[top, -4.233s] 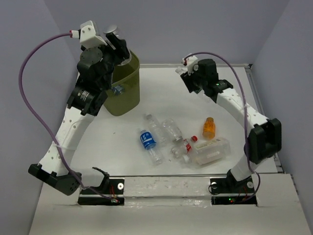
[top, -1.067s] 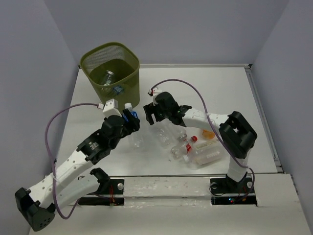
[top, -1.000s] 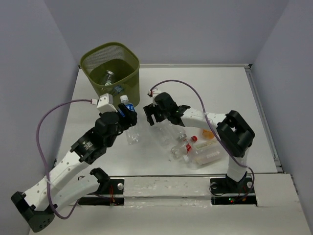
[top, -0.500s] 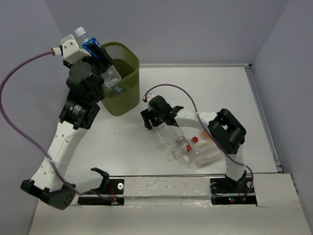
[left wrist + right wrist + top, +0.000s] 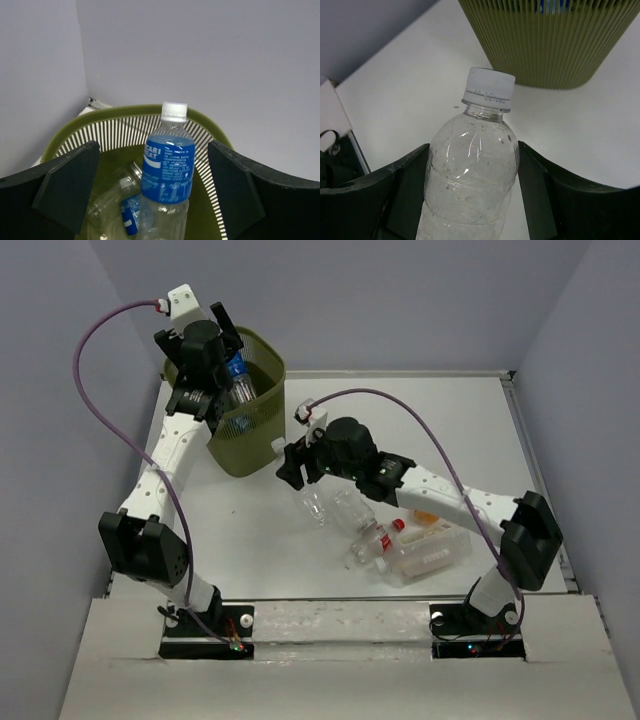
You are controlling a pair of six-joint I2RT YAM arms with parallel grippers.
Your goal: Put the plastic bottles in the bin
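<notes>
The bin's opening (image 5: 259,364) lies outward and to the left of my right gripper in the top view. I should raise the gripper and carry it over there to release the bottle.
Above the olive-green mesh bin (image 5: 250,440), my left gripper (image 5: 222,350) stands open. A clear plastic bottle with a blue label and white cap (image 5: 169,165) hangs loose between its wide fingers (image 5: 70,185), over the bin's mouth (image 5: 125,111). Another blue-labelled bottle (image 5: 117,200) lies inside the bin. My right gripper (image 5: 300,465) is shut on a clear, label-free bottle with a white cap (image 5: 472,165), cap pointing toward the bin (image 5: 545,40). In the top view this bottle (image 5: 315,502) slants down to the table.
On the table right of centre lie another clear bottle (image 5: 352,510), a red-labelled bottle (image 5: 378,540), a large squarish clear bottle (image 5: 430,550) and a small orange one (image 5: 427,515). The right arm stretches over them. Walls stand close behind the bin.
My left gripper moved from beside the bin to over its mouth and opened, letting go of the blue-labelled bottle. My right gripper closed on the clear bottle and raised its cap end.
</notes>
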